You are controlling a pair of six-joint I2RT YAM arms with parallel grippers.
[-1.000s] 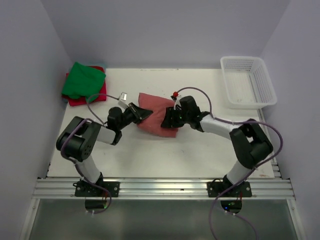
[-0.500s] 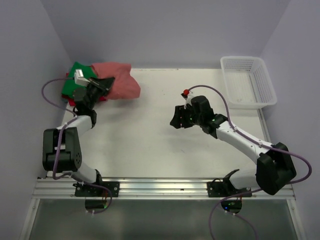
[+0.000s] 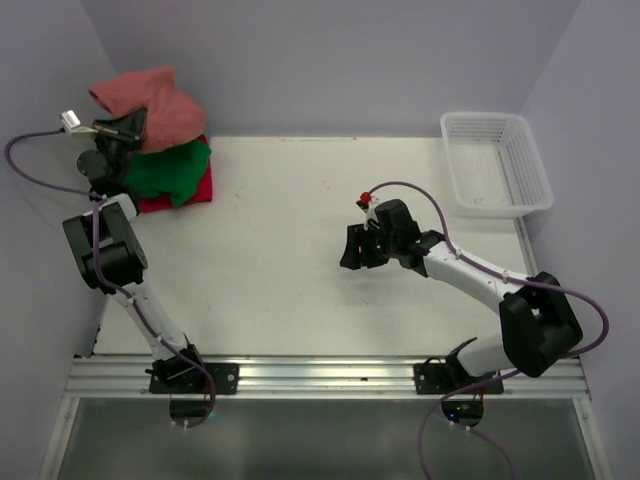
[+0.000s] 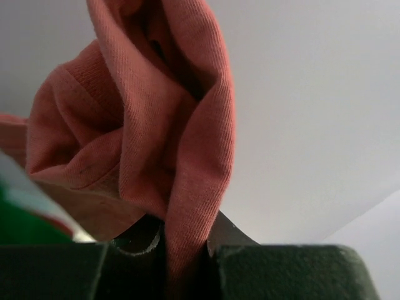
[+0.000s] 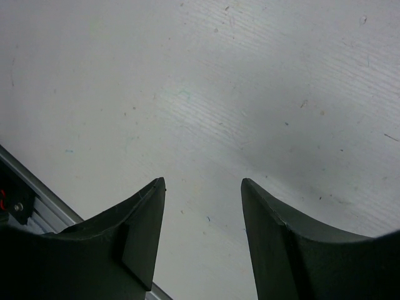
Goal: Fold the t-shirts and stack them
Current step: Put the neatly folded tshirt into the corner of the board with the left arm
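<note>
The brick-red cloth still hangs above the stack. Next, it comes down with my left gripper toward the bright green t-shirt (image 3: 165, 172) (image 4: 26, 220) below and is released.
The faded brick-red t-shirt (image 3: 150, 108) hangs bunched in the air over the far left corner, held by my left gripper (image 3: 128, 126), which is shut on its cloth. In the left wrist view the same brick-red t-shirt (image 4: 156, 125) rises out of my left gripper (image 4: 186, 247), pinched between the jaws. Below it lie the bright green t-shirt (image 3: 165, 172) and, under that, the red-pink t-shirt (image 3: 192, 188). My right gripper (image 3: 352, 248) hovers over the bare table middle, open and empty; in its wrist view my right gripper (image 5: 203, 184) has only tabletop between the fingers.
A white mesh basket (image 3: 497, 163) stands at the far right corner. The white tabletop (image 3: 280, 260) ends in a metal rail (image 3: 320, 375) at the near edge. Walls close in on the left, back and right.
My left gripper carried the brick-red t-shirt from the table middle up to the far left, above the green and red-pink pile. My right gripper let go of it and drew back.
</note>
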